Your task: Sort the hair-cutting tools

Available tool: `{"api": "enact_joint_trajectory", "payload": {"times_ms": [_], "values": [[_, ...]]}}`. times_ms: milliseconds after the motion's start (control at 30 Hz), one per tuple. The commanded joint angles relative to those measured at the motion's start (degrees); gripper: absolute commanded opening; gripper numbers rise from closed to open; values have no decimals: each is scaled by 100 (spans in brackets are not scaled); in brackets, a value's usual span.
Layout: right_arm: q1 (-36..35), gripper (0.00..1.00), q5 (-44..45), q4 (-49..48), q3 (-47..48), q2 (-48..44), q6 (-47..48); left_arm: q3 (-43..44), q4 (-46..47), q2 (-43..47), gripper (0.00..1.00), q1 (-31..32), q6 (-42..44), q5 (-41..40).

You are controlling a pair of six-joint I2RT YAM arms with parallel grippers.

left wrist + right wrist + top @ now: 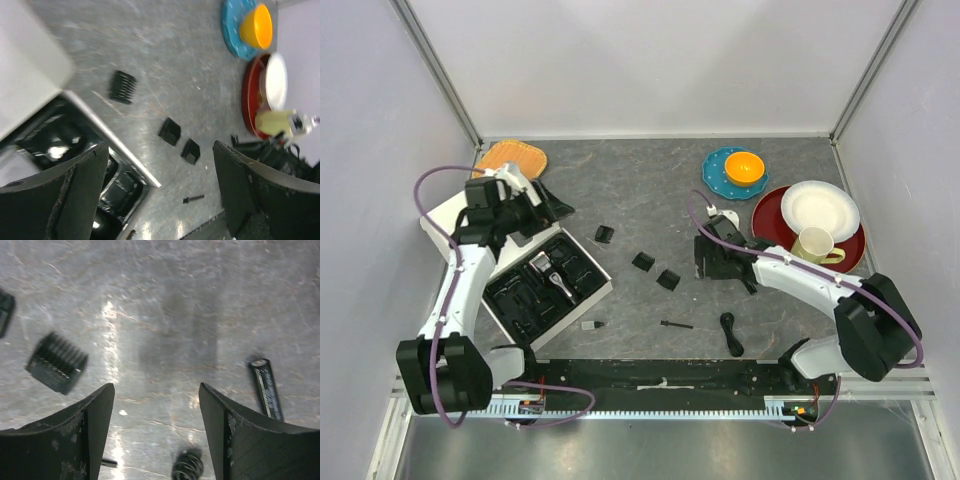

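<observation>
The comb guard nearest the cable, outside the tray, is below my left gripper, to its right in the top view; I should reach across and down to it.
Three black comb guards (604, 234) (642, 262) (667, 279) lie on the grey table; they also show in the left wrist view (122, 86) (169, 131) (190, 151). A thin black brush (676, 325) and a coiled black cable (731, 333) lie near the front. A small bit (592, 325) lies by the box. A black-and-silver piece, apparently the clipper (542, 265), lies in the black tray. My left gripper (548, 208) (160, 149) is open and empty above the box's far corner. My right gripper (713, 262) (156, 387) is open and empty over bare table, with a guard (56, 362) to its left and the cable (187, 466) just ahead.
The white box (602, 292) with the moulded tray stands at the left. A blue plate (718, 172) with an orange bowl (744, 167), a red plate (768, 210), a white plate (820, 208) and a cup (814, 244) stand at the back right. An orange mat (510, 157) lies at the back left. A black cylindrical piece (266, 387) lies right of my right gripper.
</observation>
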State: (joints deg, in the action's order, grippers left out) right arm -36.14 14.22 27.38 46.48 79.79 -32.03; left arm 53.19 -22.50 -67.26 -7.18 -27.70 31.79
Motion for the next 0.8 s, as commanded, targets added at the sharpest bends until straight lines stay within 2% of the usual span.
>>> {"api": "enact_joint_trajectory", "payload": {"times_ms": [0, 100, 167, 367, 567, 667, 767], "values": [[-24, 76, -437, -522, 379, 300, -382, 341, -70, -111, 91, 1085, 292, -242], [-138, 76, -499, -698, 546, 484, -593, 315, -53, -217, 91, 1833, -49, -726], [-165, 75, -516, -786, 634, 555, -681, 62, 157, -243, 90, 2227, -392, -762], [-165, 67, -262, -936, 749, 810, -822, -792, 1528, -243, 84, 3468, -2034, -1411], [-165, 59, 10, -945, 775, 1064, -1068, -1337, 2441, -541, 80, 4680, -2871, -2737], [-148, 52, 28, -997, 898, 1407, -1077, -1302, 2470, -937, 77, 5234, -3266, -3503], [-148, 50, 46, -1102, 924, 1478, -1095, -1329, 2496, -1209, 76, 5621, -3644, -4092]]}}
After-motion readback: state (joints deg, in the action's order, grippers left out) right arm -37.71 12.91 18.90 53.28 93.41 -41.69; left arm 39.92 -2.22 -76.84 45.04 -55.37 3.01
